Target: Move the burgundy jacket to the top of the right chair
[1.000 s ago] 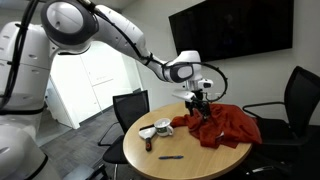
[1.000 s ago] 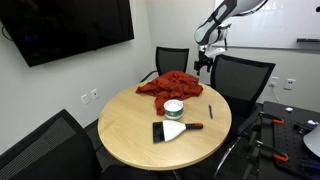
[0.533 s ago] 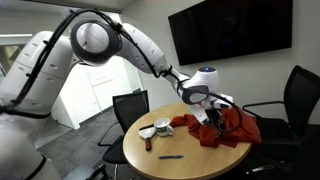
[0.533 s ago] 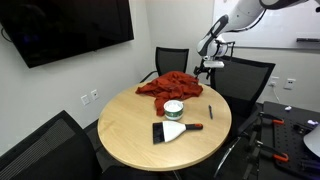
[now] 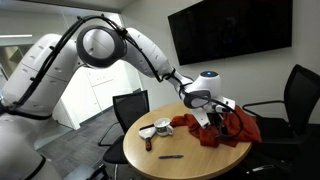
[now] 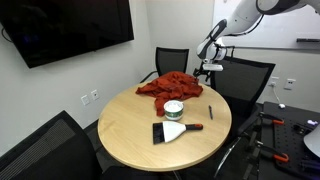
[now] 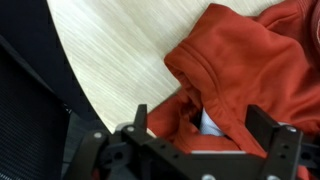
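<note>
My gripper should next go down and outward onto the collar fold by the white label (image 5: 215, 130) (image 7: 207, 140), which is below and outward, between the gripper's open fingers.
The red jacket (image 5: 232, 128) lies crumpled on the round wooden table (image 5: 185, 150); it also shows in an exterior view (image 6: 172, 86) at the table's far side. My gripper (image 5: 215, 118) is low over the jacket's edge, next to a black chair (image 6: 245, 80). In the wrist view the gripper (image 7: 203, 125) is open, with the jacket's (image 7: 250, 60) collar fold and a white label between its fingers. The fingers are not closed on the cloth. A second black chair (image 6: 172, 60) stands behind the jacket.
A white round container (image 6: 174, 108), a flat white brush with a black and orange handle (image 6: 172, 130) and a blue marker (image 6: 210, 111) lie on the table. Another chair (image 6: 40, 145) stands at the near side. A wall TV (image 6: 70, 30) hangs behind.
The gripper has come down from above the jacket to its edge and shifted toward the chair. The jacket has not moved.
</note>
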Robot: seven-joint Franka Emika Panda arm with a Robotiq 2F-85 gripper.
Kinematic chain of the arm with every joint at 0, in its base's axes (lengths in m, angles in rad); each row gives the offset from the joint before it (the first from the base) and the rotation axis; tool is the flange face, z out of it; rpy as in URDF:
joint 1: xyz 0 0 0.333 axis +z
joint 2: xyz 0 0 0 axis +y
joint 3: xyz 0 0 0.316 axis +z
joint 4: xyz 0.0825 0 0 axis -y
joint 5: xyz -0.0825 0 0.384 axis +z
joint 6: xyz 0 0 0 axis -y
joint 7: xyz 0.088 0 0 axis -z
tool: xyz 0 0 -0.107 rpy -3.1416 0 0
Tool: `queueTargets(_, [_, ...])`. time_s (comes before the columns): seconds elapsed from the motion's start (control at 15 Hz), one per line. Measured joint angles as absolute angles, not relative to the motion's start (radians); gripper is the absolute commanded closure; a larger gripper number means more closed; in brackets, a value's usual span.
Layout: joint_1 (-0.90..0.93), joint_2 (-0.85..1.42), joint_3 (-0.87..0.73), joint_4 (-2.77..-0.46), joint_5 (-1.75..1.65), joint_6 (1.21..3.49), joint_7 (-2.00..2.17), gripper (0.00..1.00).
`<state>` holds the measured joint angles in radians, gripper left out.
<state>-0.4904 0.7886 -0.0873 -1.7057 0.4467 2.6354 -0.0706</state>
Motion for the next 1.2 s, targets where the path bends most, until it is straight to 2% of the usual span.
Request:
queueTargets(0.33, [-0.533,0.821,-0.072,-1.660,0.485,2.635,-0.031,0.00])
queueTargets(0.73, [-0.629,0.890,0.025,-1.550,0.580,2.636,-0.033,0.00])
queueTargets(1.2, [-0.637,1.017,0.045,-1.413,0.587,2.624,-0.008,0.00])
